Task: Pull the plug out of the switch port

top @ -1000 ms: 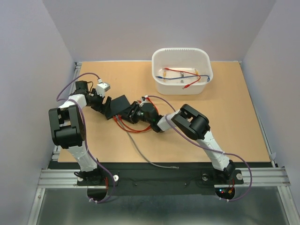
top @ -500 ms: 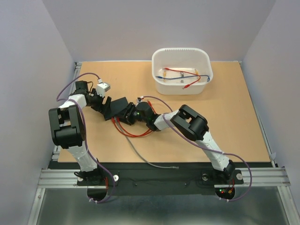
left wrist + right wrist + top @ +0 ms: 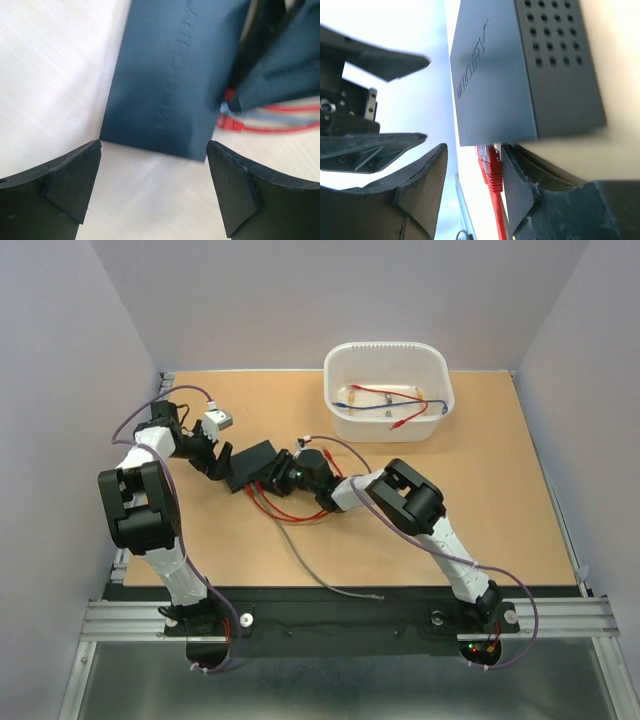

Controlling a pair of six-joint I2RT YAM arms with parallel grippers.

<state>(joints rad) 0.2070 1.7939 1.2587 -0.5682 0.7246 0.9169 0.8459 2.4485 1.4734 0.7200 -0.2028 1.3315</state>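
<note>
The red plug (image 3: pixel 491 167) is off-centre between my right gripper's fingers, toward the right in the wrist view. I need to move that way and close on it.
The switch (image 3: pixel 252 462), a flat matte-black box, lies on the wooden table left of centre. Red cables (image 3: pixel 272 508) and a grey cable (image 3: pixel 305 565) leave its port edge. My left gripper (image 3: pixel 212 456) stands open at the switch's (image 3: pixel 172 75) short end, with only bare table between its fingers (image 3: pixel 70 182). My right gripper (image 3: pixel 278 478) is at the port edge. A red plug (image 3: pixel 491 167) sits in the switch (image 3: pixel 495 75) between the right gripper's (image 3: pixel 474 150) jaws. It rests against the right finger (image 3: pixel 520 192), with a clear gap to the left finger (image 3: pixel 422 192).
A white tub (image 3: pixel 388 415) holding several loose cables stands at the back right. The grey cable's free end (image 3: pixel 375 595) lies near the front edge. A small white block (image 3: pixel 218 421) sits by the left wrist. Purple arm cables loop beside both arms.
My left gripper has stayed open and risen a little. My right gripper has moved slightly toward the back, staying at the port edge.
</note>
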